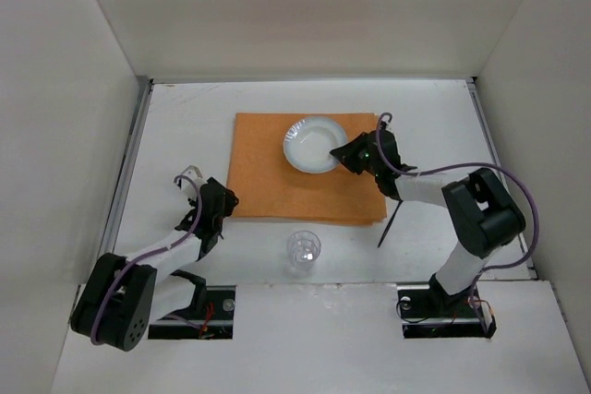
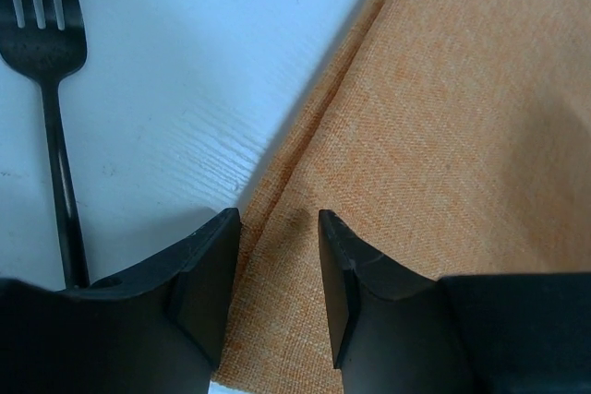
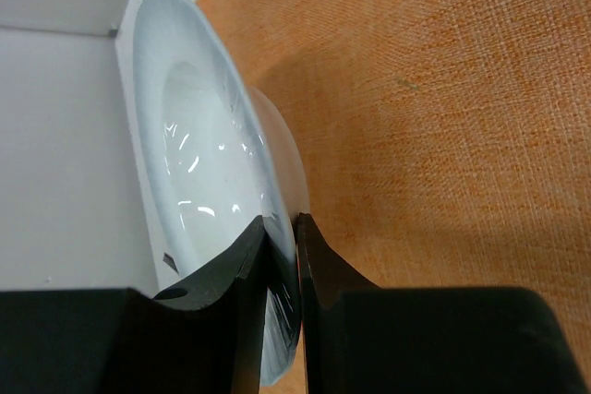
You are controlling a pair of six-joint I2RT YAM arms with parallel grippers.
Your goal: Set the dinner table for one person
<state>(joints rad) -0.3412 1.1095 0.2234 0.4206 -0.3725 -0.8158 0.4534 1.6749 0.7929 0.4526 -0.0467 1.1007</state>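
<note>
My right gripper draws the plate [image 1: 312,143] back toward the mat's middle next and releases its rim there, since the plate sits off-centre, close to the mat's far edge.
The white dinner table [image 1: 185,117] carries an orange cloth mat [image 1: 277,173]. A white plate [image 1: 312,143] is held up over the mat's far middle part. My right gripper [image 1: 351,156] is shut on the plate's near-right rim; in the right wrist view its jaws [image 3: 282,237] pinch the rim of the plate [image 3: 203,136] above the mat [image 3: 443,136]. My left gripper [image 1: 225,200] is open at the mat's near-left corner; its jaws [image 2: 277,265] stand on either side of the mat's edge [image 2: 443,136], holding nothing. A black fork [image 2: 51,89] lies on the table left of it.
A clear drinking glass [image 1: 303,248] stands on the table in front of the mat. A thin dark utensil [image 1: 390,223] lies just right of the mat's near-right corner. White walls enclose the table on three sides, and metal rails [image 1: 129,163] run along its edges.
</note>
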